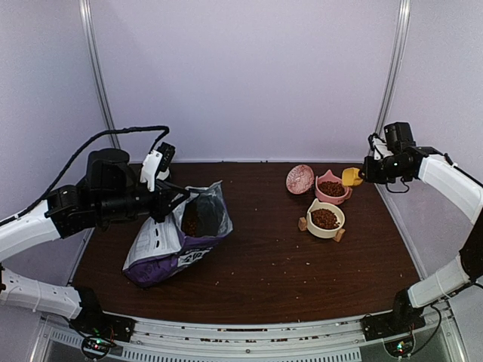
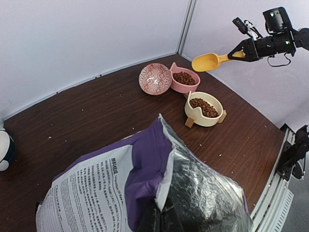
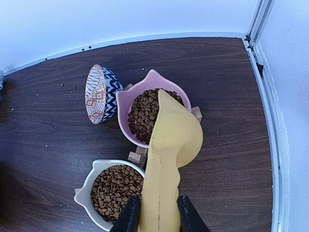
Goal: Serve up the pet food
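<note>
My right gripper should next move back and down past the cream bowl [image 1: 325, 219] and release the scoop on the tabletop in front of it, because both bowls hold pet food.
Brown pet food fills the pink bowl [image 1: 331, 188] [image 3: 145, 113] and the cream bowl [image 1: 325, 219] [image 3: 116, 186] at the table's right rear. More pet food [image 1: 192, 221] shows inside the open purple bag [image 1: 177, 241] [image 2: 120, 179]. My left gripper [image 2: 166, 212] is shut on the bag's rim and holds its mouth up. A yellow scoop [image 3: 171, 145] [image 1: 352, 176] hangs in the air over the pink bowl's right edge, its rounded back towards the wrist camera. The right gripper [image 3: 155, 215] is shut on its handle. I see no kibble in the scoop.
A patterned bowl [image 1: 299, 179] [image 3: 99, 94] leans on its side against the pink bowl's left. Both filled bowls stand on small wooden feet. Crumbs lie scattered over the dark wooden table [image 1: 287, 264]. White walls and metal posts [image 1: 394, 68] close off the back.
</note>
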